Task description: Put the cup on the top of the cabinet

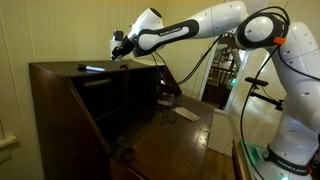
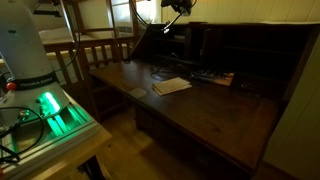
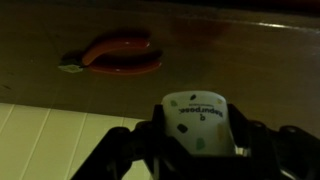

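I need to lower my gripper away from the white wall before I release the cup (image 3: 197,118) on the cabinet top, because there is still a gap.
The white tapered cup (image 3: 197,118), printed with small marks and lettering, sits between my gripper's (image 3: 197,150) two dark fingers, which are shut on its sides. Below it is the flat brown top of the dark wooden cabinet (image 3: 230,50). In both exterior views my gripper (image 1: 119,46) (image 2: 180,8) hovers just above the top of the cabinet (image 1: 60,72) (image 2: 255,45), near one end. The cup is plain to see in the first of those views.
An orange-handled tool (image 3: 118,55) lies on the cabinet top near the cup and also shows in an exterior view (image 1: 92,68). Papers (image 2: 172,86) lie on the open desk flap. A small dark round object (image 1: 127,153) sits lower down. A slatted wooden frame (image 2: 92,48) stands beside the cabinet.
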Motion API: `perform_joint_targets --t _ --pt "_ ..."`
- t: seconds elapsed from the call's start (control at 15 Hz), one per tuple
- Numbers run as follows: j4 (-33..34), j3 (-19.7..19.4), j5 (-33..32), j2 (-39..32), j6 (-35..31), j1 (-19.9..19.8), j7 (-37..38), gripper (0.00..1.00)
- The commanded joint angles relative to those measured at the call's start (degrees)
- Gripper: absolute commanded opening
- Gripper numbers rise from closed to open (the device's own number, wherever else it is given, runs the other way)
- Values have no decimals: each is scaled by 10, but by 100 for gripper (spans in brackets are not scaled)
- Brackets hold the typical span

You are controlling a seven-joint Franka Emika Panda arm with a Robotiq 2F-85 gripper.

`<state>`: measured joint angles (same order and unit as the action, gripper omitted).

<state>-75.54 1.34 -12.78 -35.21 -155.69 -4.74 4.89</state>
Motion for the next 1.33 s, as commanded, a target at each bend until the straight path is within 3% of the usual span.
perform_joint_targets --t 0.0,0.8,0.87,0.93,1.07,1.13,1.27 --pt "79 -12 34 -45 49 16 -33 38" --pt "140 -11 60 -92 100 22 -38 38" --pt "137 -12 58 -91 97 23 -38 57" --pt "135 -11 58 -90 95 23 -39 38" --pt "132 -13 57 -88 95 24 -38 38" --pt "130 -14 56 -87 93 25 -37 79" --pt "128 -13 56 -86 93 26 -38 95"
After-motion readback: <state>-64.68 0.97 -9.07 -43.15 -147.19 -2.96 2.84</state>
